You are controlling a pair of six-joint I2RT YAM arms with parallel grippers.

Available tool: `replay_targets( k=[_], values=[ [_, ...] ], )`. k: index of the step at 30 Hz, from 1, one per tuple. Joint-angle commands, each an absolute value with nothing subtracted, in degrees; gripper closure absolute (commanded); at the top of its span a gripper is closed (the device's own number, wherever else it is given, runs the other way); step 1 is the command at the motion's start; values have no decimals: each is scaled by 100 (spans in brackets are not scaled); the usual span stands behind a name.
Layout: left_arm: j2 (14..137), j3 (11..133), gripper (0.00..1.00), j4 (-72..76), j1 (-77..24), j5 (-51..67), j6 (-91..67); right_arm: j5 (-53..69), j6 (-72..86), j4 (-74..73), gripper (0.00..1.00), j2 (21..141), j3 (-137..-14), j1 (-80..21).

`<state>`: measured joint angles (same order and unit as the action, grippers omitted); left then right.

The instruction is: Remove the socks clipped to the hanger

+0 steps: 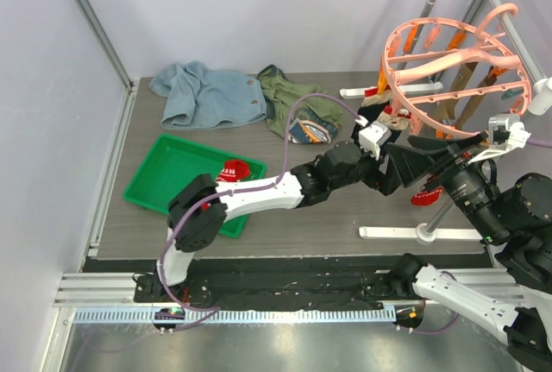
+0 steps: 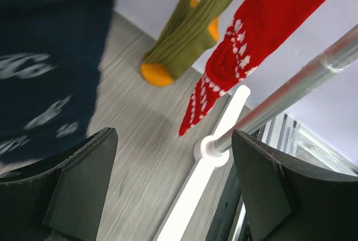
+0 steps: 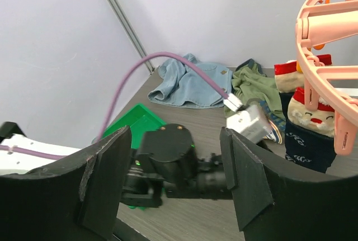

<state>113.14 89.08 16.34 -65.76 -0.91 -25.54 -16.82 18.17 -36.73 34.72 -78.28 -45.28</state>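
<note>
The red sock is to the right of my left gripper in the top view, so my left gripper will move toward it next. Then it will close on the sock's white-marked lower end (image 1: pixel 426 196) (image 2: pixel 207 93), which hangs free.
The salmon-pink hanger (image 1: pixel 455 66) hangs from the grey rack at the right; its ring also shows in the right wrist view (image 3: pixel 327 51). Socks hang clipped under it: a navy patterned one (image 2: pixel 50 67), an olive-brown one with an orange toe (image 2: pixel 182 34) and a red one with white marks (image 2: pixel 246 45). My left gripper (image 2: pixel 173 188) is open and empty just below them, under the hanger (image 1: pixel 405 167). My right gripper (image 3: pixel 173 174) is open and empty beside it (image 1: pixel 431 149), facing the left wrist. A navy Santa-face sock (image 3: pixel 306 135) hangs at its right.
A green tray (image 1: pixel 172 169) at the left holds a red sock (image 1: pixel 237 169). A light-blue garment (image 1: pixel 207 96) and an olive garment (image 1: pixel 289 100) with a print (image 1: pixel 310 130) lie at the back. The rack pole (image 2: pixel 296 87) and its white foot (image 2: pixel 201 190) stand close to my left gripper.
</note>
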Motion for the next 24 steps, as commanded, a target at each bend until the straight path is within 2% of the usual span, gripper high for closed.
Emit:
replay_targets(
  k=[1, 8, 12, 20, 24],
  values=[
    [11811, 9474, 13, 2610, -6618, 263, -2513, -1714, 1819, -3463, 28, 3340, -7963, -4544],
    [12752, 10475, 12, 2680, -6627, 527, -2575, -1793, 1749, -3533, 28, 3287, -7884, -4544],
    [13051, 10652, 12, 2830, -6662, 878, -2759, -1837, 1749, -3516, 28, 3208, -7822, -4535],
    [13666, 11460, 12, 2602, -6759, 818, -2821, -1775, 1635, -3463, 28, 3111, -7708, -4544],
    [13913, 11786, 19, 2575, -6776, 782, -2927, -1784, 1644, -3472, 28, 3103, -7699, -4544]
  ],
)
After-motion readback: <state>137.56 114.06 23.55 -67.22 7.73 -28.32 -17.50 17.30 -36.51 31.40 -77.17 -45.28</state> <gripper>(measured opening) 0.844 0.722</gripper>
